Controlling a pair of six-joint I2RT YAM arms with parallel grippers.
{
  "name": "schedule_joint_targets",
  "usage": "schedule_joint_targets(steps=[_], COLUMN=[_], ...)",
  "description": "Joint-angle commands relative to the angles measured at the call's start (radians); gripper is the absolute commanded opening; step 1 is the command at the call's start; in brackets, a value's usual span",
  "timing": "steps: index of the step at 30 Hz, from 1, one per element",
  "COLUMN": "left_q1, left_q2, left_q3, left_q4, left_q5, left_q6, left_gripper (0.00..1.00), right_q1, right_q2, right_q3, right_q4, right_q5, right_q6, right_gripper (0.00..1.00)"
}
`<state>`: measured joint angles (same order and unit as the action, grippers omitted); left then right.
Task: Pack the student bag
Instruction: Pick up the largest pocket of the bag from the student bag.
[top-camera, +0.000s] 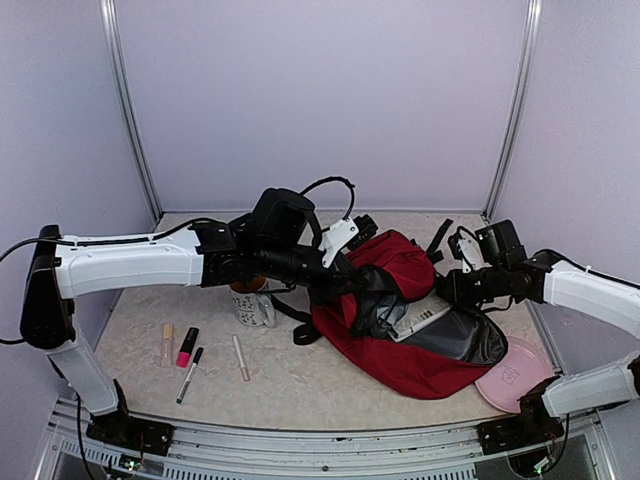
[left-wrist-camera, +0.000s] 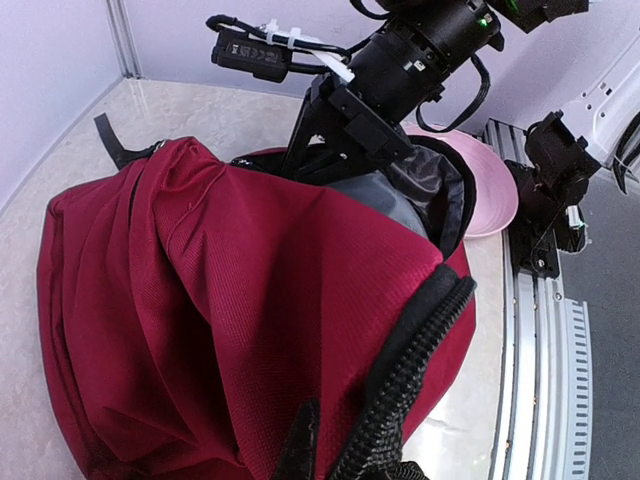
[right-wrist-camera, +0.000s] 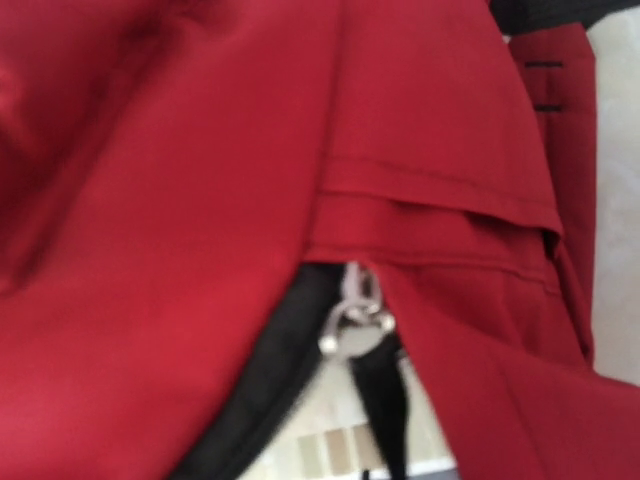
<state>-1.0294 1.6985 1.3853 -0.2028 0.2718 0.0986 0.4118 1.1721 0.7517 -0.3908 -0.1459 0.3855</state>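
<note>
My left gripper should move back next with the bag's zipper edge and release it over the bag opening's near rim (top-camera: 388, 354), because that rim is back from my gripper.
The student bag (top-camera: 415, 360), dark red with black zippers, lies on the table right of centre with its main opening gaping. A white flat item (top-camera: 420, 321) shows inside the opening. My left gripper (top-camera: 343, 284) is at the bag's left upper edge. In the left wrist view the bag (left-wrist-camera: 220, 300) fills about half the frame and its black zipper edge (left-wrist-camera: 420, 350) runs down into my left gripper (left-wrist-camera: 372, 468), which is shut on it. My right gripper (top-camera: 448, 289) is at the opening's right side. The right wrist view shows only red fabric, a silver zipper slider (right-wrist-camera: 357, 327) and its black pull (right-wrist-camera: 388, 405); its fingers are hidden.
A patterned mug (top-camera: 252, 303) stands left of the bag. Further left lie a pink-capped marker (top-camera: 187, 347), a pen (top-camera: 190, 374) and two small tubes (top-camera: 241, 357). A pink plate (top-camera: 515, 376) sits by the bag's lower right corner. Enclosure walls surround the table.
</note>
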Motion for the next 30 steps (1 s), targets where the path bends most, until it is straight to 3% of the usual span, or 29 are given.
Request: schedule_joint_targets(steps=[1, 6, 10, 15, 21, 30], left_q1=[-0.006, -0.007, -0.010, -0.015, -0.024, -0.027], left_q2=[-0.036, -0.034, -0.030, -0.031, -0.037, -0.044], left_q3=[-0.017, -0.028, -0.028, -0.024, -0.029, -0.035], left_q4=[-0.015, -0.021, -0.023, -0.030, -0.040, -0.049], left_q5=[-0.011, -0.005, -0.002, 0.001, 0.002, 0.012], left_q6=[0.015, 0.018, 0.024, 0.034, 0.054, 0.065], left_gripper=[0.00, 0.00, 0.00, 0.00, 0.00, 0.00], right_q1=[-0.008, -0.008, -0.008, -0.008, -0.008, -0.008], right_q2=[0.055, 0.079, 0.115, 0.149, 0.169, 0.177], right_q3=[0.023, 0.041, 0.053, 0.095, 0.135, 0.136], right_q4=[-0.004, 0.002, 0.040, 0.053, 0.080, 0.104], right_q5=[0.108, 0.169, 0.122, 0.169, 0.179, 0.092], right_q6=[-0.023, -0.051, -0.096, -0.143, -0.242, -0.287], right_gripper=[0.19, 0.20, 0.26, 0.35, 0.37, 0.00])
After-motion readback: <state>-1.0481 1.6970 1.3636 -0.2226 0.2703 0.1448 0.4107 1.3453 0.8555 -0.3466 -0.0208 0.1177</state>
